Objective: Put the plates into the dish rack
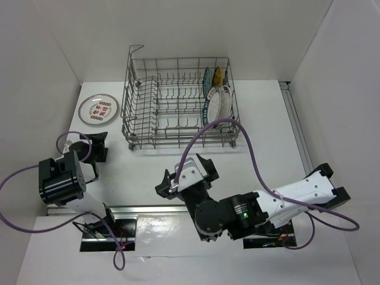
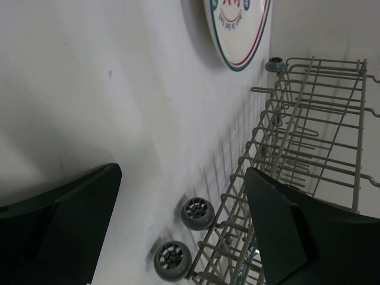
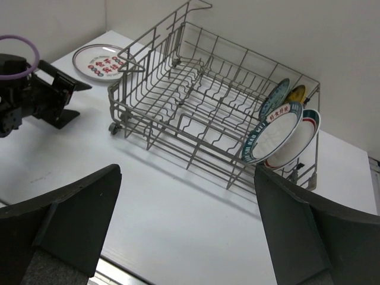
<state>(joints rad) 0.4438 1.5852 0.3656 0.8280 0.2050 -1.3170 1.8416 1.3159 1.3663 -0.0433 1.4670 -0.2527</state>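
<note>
The plate's rim is outward, so my left gripper should move outward next until its open fingers are around the flat plate's near rim [image 1: 98,123] [image 2: 235,66] and close.
A white plate with a green rim and red marks [image 1: 98,110] lies flat on the table left of the dish rack [image 1: 178,104]. My left gripper [image 1: 94,142] is open just in front of that plate, holding nothing; in its own view the plate [image 2: 237,29] is ahead and the dish rack [image 2: 309,136] is to the right. Several plates stand in the rack's right end: two white green-rimmed ones [image 3: 274,132] [image 3: 301,139], a teal one [image 3: 274,94] and a yellow-brown one [image 3: 297,93]. My right gripper [image 1: 184,168] is open and empty in front of the rack.
The rack rests on small grey wheels [image 2: 198,212] at its corner. White walls enclose the table on the left, back and right. A purple cable [image 1: 249,148] loops from the right arm over the table near the rack's front right corner.
</note>
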